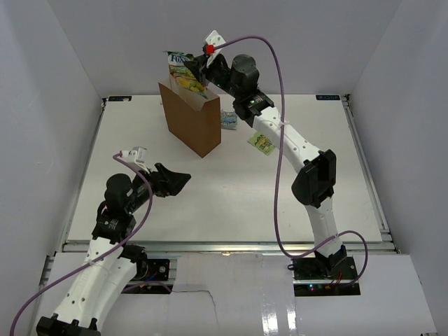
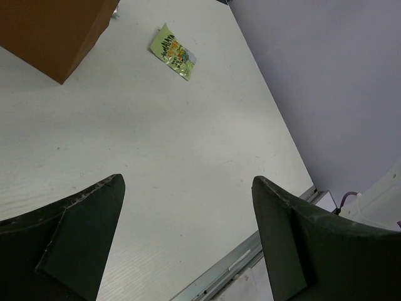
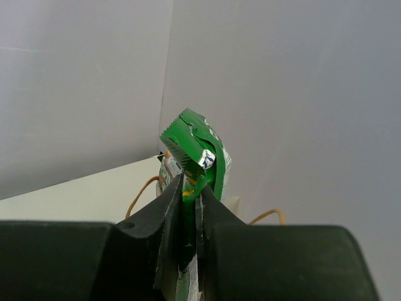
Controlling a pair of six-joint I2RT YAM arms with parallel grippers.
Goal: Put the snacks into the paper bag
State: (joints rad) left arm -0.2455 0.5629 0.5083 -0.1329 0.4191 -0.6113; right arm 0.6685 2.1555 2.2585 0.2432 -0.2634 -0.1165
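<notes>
The robot should next swing and tilt its left gripper and lower it to the tabletop by the nearest wall, below the gripper and to its left in the top view, to close it there.
The brown paper bag (image 1: 190, 117) stands upright at the back middle of the table; its corner shows in the left wrist view (image 2: 53, 34). My right gripper (image 1: 198, 68) is shut on a green-yellow snack packet (image 1: 180, 72) and holds it over the bag's open top. In the right wrist view the packet (image 3: 197, 153) sticks up between the closed fingers (image 3: 170, 210), with the bag's loop handles behind. A second yellow-green packet (image 1: 262, 143) lies flat right of the bag, seen also in the left wrist view (image 2: 172, 51). A grey-blue packet (image 1: 229, 119) lies just right of the bag. My left gripper (image 1: 179, 180) is open and empty.
White walls close in the table on the left, back and right. A metal rail (image 1: 224, 243) runs along the table's front edge. A purple cable (image 1: 280, 105) loops over the right arm.
</notes>
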